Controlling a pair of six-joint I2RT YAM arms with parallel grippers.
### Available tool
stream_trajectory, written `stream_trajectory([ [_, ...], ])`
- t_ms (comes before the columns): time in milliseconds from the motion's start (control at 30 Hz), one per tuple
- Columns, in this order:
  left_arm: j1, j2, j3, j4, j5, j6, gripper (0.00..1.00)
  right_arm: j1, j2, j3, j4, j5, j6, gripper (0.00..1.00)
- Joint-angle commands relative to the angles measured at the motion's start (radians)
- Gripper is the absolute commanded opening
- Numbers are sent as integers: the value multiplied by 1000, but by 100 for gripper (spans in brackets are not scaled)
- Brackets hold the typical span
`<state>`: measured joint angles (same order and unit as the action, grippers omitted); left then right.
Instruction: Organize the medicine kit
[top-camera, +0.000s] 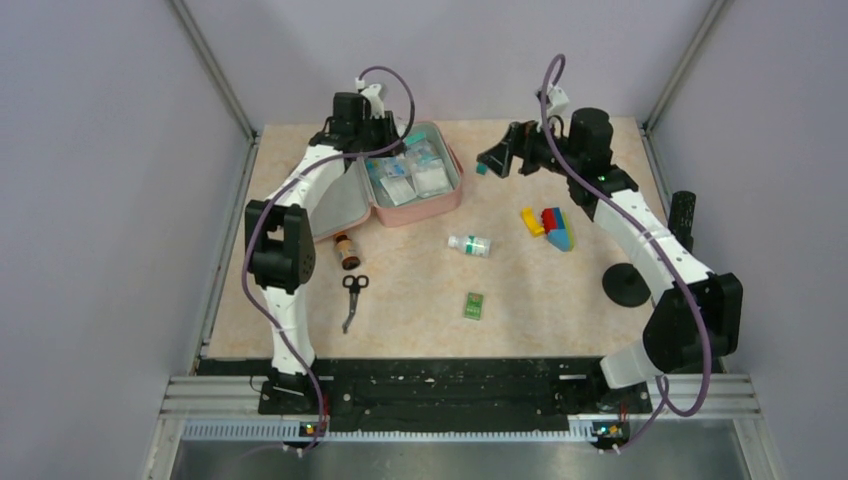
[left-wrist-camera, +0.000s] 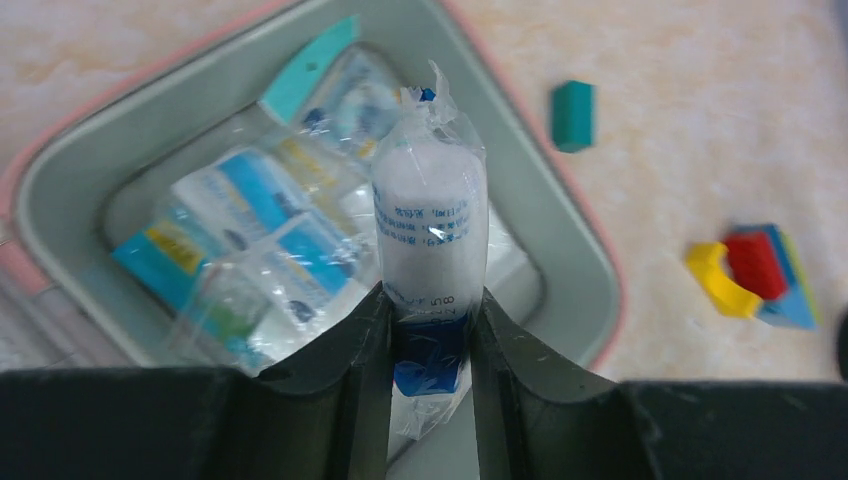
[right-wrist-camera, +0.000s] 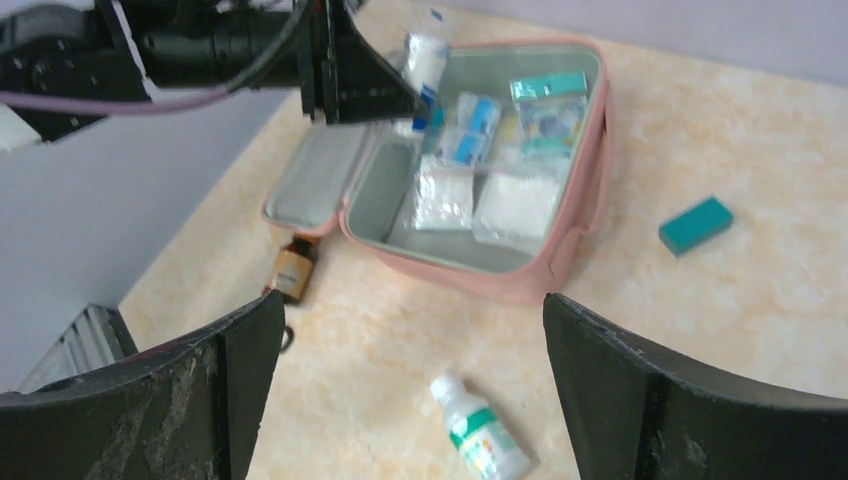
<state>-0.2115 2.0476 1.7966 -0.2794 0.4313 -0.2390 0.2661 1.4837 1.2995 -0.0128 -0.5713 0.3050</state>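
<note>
The robot should next move its left gripper down and toward the middle of the kit's tray, over the clear-wrapped packets, so that the bandage roll (left-wrist-camera: 428, 215) lands inside the open kit.
The pink medicine kit (top-camera: 452, 196) lies open at the back left, its grey-green tray (left-wrist-camera: 60, 190) holding several clear-wrapped packets (left-wrist-camera: 255, 240). It also shows in the right wrist view (right-wrist-camera: 500, 280). My left gripper (top-camera: 385, 142) hovers over the tray's back left, shut (left-wrist-camera: 430, 300) on a white plastic-wrapped bandage roll (left-wrist-camera: 428, 215), which also shows in the right wrist view (right-wrist-camera: 425, 55). My right gripper (top-camera: 497, 158) is open and empty (right-wrist-camera: 415, 330), raised to the right of the kit.
A white bottle with a green label (top-camera: 470, 245) (right-wrist-camera: 480, 430), a brown bottle (top-camera: 346, 248) (right-wrist-camera: 293, 268), scissors (top-camera: 353, 298) and a small green card (top-camera: 474, 305) lie in front of the kit. A teal block (right-wrist-camera: 695, 224), coloured blocks (top-camera: 550, 227) and a black disc (top-camera: 626, 286) lie right.
</note>
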Motion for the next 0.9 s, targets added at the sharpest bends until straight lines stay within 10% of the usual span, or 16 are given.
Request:
stream_trajectory([
  [0, -2, 46, 86, -25, -298, -21, 19, 5, -52, -42, -105, 84, -106, 99],
  [433, -14, 248, 177, 88, -334, -240, 29, 5, -70, -49, -254, 142, -220, 99],
  [667, -11, 239, 222, 100, -335, -230, 76, 7, -77, -106, -265, 118, -329, 99],
  [867, 1, 126, 209, 81, -309, -227, 87, 9, -17, -105, -361, -27, -618, 97],
])
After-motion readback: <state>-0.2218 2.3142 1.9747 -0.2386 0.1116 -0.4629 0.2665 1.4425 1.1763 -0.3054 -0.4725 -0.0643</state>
